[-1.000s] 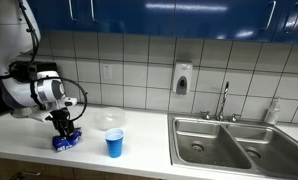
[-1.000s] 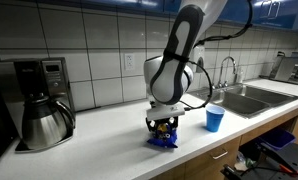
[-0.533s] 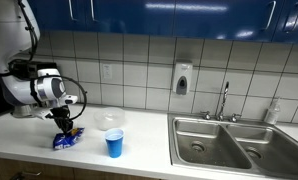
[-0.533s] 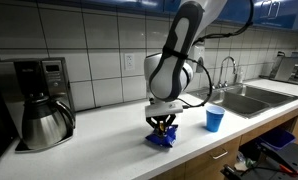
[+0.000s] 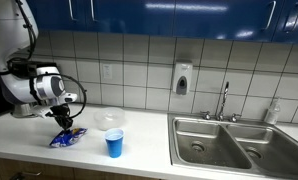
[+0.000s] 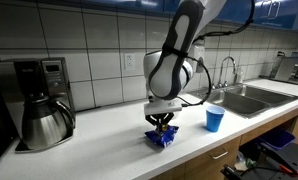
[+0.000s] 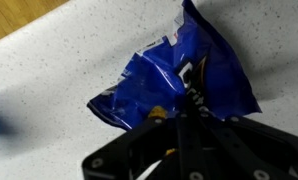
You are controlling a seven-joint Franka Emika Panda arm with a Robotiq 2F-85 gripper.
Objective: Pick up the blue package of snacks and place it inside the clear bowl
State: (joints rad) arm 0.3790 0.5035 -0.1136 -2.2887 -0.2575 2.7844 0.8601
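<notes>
The clear bowl (image 5: 109, 119) stands nearer the tiled wall and sink than my gripper, so next my gripper will rise, carry the package over the bowl and lower to release.
The blue package of snacks (image 5: 68, 137) is a crinkled dark-blue wrapper on the white counter, also seen from the other side as the package (image 6: 161, 138). My gripper (image 5: 62, 124) points straight down with its jaws shut on the package's upper edge. In the wrist view the package (image 7: 179, 70) fills the middle, pinched between the black fingers of the gripper (image 7: 179, 116). The clear bowl (image 5: 109, 119) stands on the counter a little beyond the package, toward the tiled wall. I cannot make the bowl out behind the arm in an exterior view.
An upright blue cup (image 5: 114, 143) stands near the counter's front edge, between the package and the steel sink (image 5: 229, 140); the cup (image 6: 215, 119) shows again. A coffee maker with a steel carafe (image 6: 36, 103) sits at the counter's far end. A soap dispenser (image 5: 182, 78) hangs on the wall.
The jaws have gone from open around the package to shut on it. The gripper has risen slightly and the wrapper has tipped up at the pinched edge.
</notes>
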